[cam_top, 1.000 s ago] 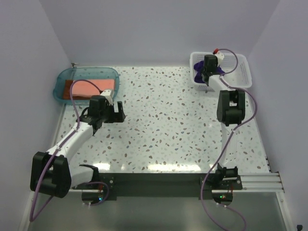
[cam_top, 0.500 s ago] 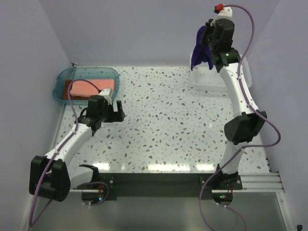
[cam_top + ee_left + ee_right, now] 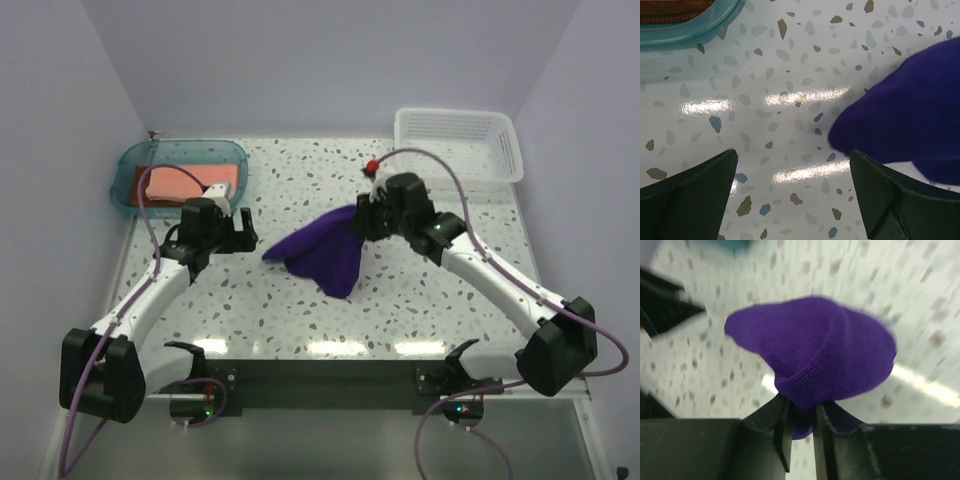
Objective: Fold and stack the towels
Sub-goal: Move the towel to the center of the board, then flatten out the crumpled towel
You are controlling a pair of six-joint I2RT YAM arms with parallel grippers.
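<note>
I need to move my left gripper down and toward the right in the top view next, onto the purple towel's loose corner, because it sticks out toward that gripper's open fingers.
The purple towel hangs over the speckled table's middle from my right gripper. In the right wrist view the jaws of that gripper stand close together with a fold of the purple towel pinched between them. My left gripper hovers open just left of the cloth. Nothing is between the left gripper's fingers, and the purple towel hangs ahead to their right. A salmon pink towel lies flat in the teal tray, with a rust brown edge showing there.
The white mesh basket stands at the back right corner with nothing showing inside. The teal tray's rim is close ahead of the left gripper. Pale walls close in the table on the left, back and right.
My right arm lifted the purple towel out of the basket, swung it high, then brought it over the table's middle. The left arm has barely moved.
</note>
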